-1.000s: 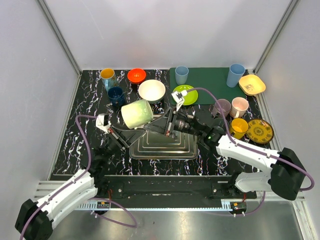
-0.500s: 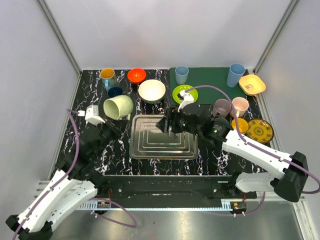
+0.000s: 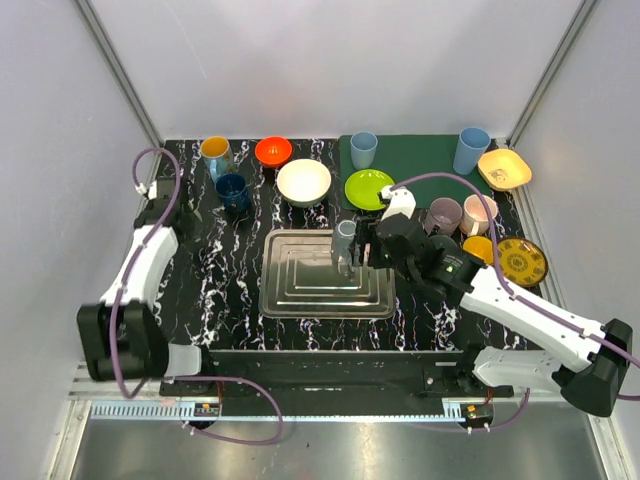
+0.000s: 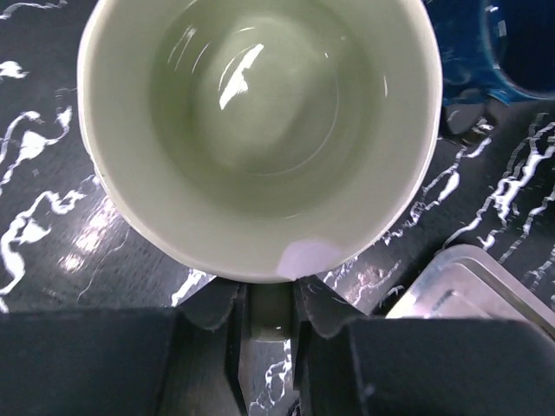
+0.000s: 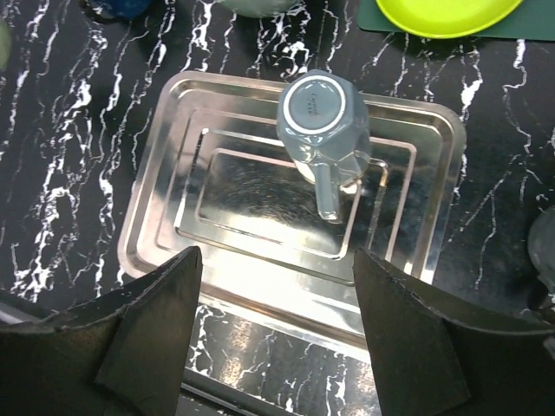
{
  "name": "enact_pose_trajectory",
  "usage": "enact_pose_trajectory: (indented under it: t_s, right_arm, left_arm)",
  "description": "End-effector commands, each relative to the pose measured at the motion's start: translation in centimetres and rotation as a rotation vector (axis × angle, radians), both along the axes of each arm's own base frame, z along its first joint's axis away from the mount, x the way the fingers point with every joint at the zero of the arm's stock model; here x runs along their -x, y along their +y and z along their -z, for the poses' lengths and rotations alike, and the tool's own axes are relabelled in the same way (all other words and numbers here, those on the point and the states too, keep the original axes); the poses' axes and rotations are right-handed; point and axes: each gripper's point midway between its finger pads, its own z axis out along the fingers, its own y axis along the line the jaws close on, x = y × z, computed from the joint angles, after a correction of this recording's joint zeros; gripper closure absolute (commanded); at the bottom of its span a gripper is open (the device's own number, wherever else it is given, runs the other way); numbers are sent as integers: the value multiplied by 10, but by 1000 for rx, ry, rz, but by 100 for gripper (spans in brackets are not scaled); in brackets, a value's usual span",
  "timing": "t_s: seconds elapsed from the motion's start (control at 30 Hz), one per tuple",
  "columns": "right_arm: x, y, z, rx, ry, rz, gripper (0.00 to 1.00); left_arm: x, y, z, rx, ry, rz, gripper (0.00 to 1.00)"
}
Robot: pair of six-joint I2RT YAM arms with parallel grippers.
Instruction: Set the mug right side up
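Note:
My left gripper lowers the pale green mug upright onto the bare tabletop [image 3: 202,213] spot beside the dark blue mug next, and releases the green mug's handle.
A grey-blue mug [image 5: 323,108] stands upside down on the steel tray [image 5: 165,225], base up, with its handle pointing toward my right gripper [image 5: 277,256]. That gripper hangs open above the tray, apart from the mug. In the top view the same mug [image 3: 346,240] sits just left of the right gripper [image 3: 360,250]. My left gripper [image 4: 264,303] is shut on the handle of a pale green mug [image 4: 260,130], whose open mouth faces the camera. The left arm [image 3: 150,250] reaches to the table's far left, and the green mug does not show in the top view.
A dark blue mug [image 3: 232,190], white bowl [image 3: 303,182], orange bowl [image 3: 273,150] and yellow mug [image 3: 215,150] stand at the back left. A lime plate [image 3: 368,188], green mat [image 3: 420,155], blue cups, pink mugs and yellow dishes fill the back right.
The left arm has swung from the tray to the far left with the green mug. The right gripper has opened and drawn back right, and the grey-blue mug now shows on the tray.

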Motion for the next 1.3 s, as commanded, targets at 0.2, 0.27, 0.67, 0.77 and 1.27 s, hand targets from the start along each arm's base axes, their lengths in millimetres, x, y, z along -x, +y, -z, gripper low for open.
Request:
enact_pose_trajectory:
  t_s: [0.2,0.27,0.67,0.77,1.27]
  right_arm:
    - [8,-14,-8,-46,-55,-10,4]
    - [8,-15,-5,-36,-47,-12,0]
    - [-3,-11,21,121,17,-9,0]
    - [-7,-13,25,150,19,8,0]
    - [-44,7,72,290,95,-30,7]
  left_arm:
    - [-117,16,14,39,-60,101,100]
    - [-126,19,28,51,-33,104,100]
    - [-148,35,66,41,71,70,81]
    - [-143,40,61,25,79,43,62]
    - [-54,-42,-81,4,-297,63,1]
